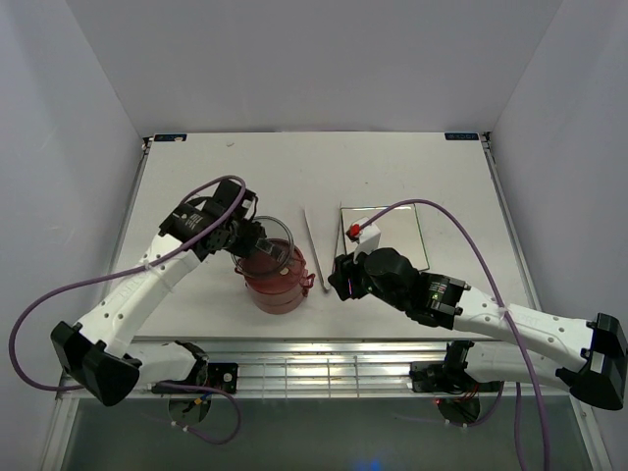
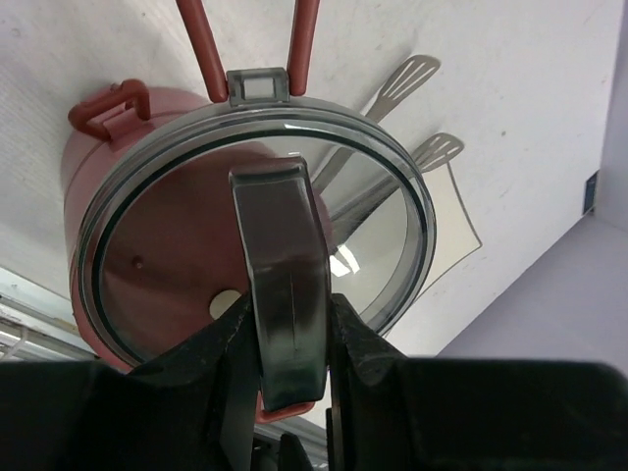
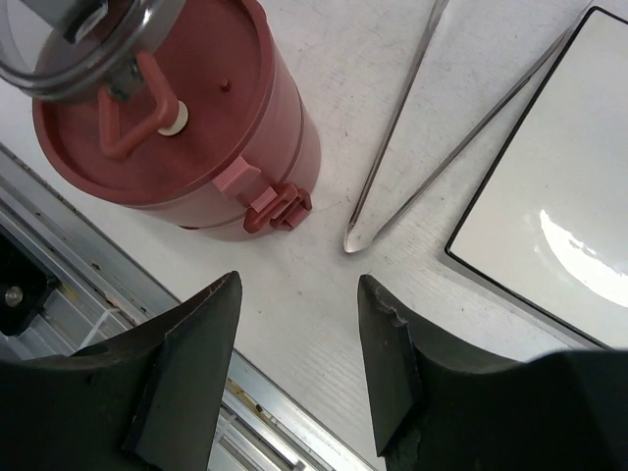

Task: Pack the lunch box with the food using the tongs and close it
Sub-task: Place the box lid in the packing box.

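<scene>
I should move my left gripper down and slightly back to level the grey round top cover (image 2: 265,245) onto the lunch box (image 1: 277,289).
The dusty-red lunch box (image 1: 277,289) stands stacked near the table's front, with a flat dark-red lid (image 3: 147,118) on top and a side clasp (image 3: 275,206) facing my right gripper. My left gripper (image 2: 285,324) is shut on the handle of the grey round top cover (image 2: 265,245). It holds the cover tilted just above the lunch box (image 2: 98,147), red clasps (image 2: 201,49) hanging free. The silver tongs (image 1: 312,245) lie on the table to the box's right, joined end (image 3: 353,240) nearest me. My right gripper (image 3: 299,324) hovers open and empty beside the box. No food shows.
A white square plate (image 1: 392,235) lies to the right of the tongs, partly under my right arm. The table's front metal rail (image 3: 265,412) runs some way in front of my right gripper. White walls close in the table on three sides.
</scene>
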Controlling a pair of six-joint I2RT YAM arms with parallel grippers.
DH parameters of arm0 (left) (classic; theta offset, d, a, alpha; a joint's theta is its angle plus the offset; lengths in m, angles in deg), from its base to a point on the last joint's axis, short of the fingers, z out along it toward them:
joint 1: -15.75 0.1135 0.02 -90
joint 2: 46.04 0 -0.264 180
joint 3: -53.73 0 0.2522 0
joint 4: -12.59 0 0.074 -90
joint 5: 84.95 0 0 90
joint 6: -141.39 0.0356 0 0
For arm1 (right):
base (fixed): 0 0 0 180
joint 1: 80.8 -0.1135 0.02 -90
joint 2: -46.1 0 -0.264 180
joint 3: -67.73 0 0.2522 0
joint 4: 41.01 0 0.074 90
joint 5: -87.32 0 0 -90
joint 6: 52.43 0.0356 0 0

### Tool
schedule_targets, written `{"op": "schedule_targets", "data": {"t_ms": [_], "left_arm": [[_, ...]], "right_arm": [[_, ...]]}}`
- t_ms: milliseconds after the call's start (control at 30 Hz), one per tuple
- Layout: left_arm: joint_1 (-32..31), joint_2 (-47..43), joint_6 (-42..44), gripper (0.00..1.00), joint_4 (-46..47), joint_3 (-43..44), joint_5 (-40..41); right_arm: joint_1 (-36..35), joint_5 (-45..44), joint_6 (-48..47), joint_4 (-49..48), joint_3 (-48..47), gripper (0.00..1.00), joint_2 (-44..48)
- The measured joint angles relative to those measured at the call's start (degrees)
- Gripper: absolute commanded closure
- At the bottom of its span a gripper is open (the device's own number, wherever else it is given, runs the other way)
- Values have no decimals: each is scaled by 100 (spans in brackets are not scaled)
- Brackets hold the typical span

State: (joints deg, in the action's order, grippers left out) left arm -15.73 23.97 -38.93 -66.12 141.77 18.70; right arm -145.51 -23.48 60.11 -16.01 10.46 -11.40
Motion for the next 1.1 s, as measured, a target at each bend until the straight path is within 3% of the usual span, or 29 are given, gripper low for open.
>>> {"op": "schedule_targets", "data": {"t_ms": [267, 533, 567, 600, 1100], "left_arm": [[-758, 481, -310, 100, -188, -48, 57], [-990, 531, -492, 88, -363, -59, 205], [-990, 531, -507, 29, -367, -61, 214], [-990, 538, -505, 2, -378, -61, 232], [-990, 651, -553, 2, -442, 155, 411]], "right_arm": [[15, 13, 59, 116, 0, 43, 57], [20, 39, 35, 236, -24, 42, 57], [20, 39, 26, 238, -37, 41, 57], [20, 39, 4, 247, -61, 41, 57], [20, 219, -378, 282, -566, 41, -90]]}}
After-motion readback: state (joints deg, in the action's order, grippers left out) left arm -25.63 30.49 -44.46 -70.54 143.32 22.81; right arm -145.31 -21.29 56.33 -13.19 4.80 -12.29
